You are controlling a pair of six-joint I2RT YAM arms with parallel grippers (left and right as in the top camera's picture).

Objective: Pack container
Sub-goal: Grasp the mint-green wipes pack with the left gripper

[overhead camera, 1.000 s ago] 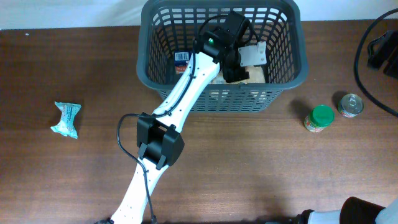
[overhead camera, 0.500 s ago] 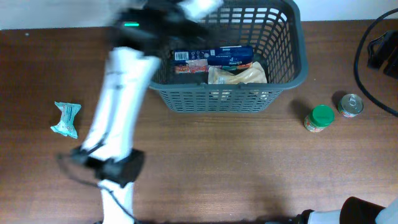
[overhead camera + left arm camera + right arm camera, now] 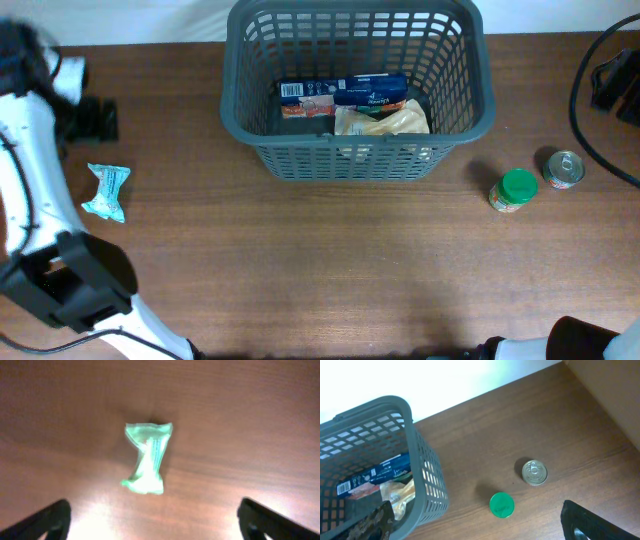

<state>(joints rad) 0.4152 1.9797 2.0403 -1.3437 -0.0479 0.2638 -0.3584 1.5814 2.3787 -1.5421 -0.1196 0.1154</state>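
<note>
The left gripper moves down over the packet's narrow middle next, fingers wide apart, since the teal packet lies on the tabletop below the open fingers.
The dark grey basket stands at the back middle of the table. It holds a blue package and a pale crinkled bag. The basket's right corner also shows in the right wrist view. My left gripper is open and empty at the far left, just behind a teal packet. In the left wrist view the packet lies ahead of the wide-apart fingers. My right gripper is open and empty, high above the table to the right of the basket.
A green-lidded jar and a metal can stand on the table right of the basket. Both show in the right wrist view, the jar and the can. Black cables and gear sit at the right edge.
My left arm has come out of the basket and swung far left to the teal packet. The blue package and the pale bag now lie uncovered in the basket.
</note>
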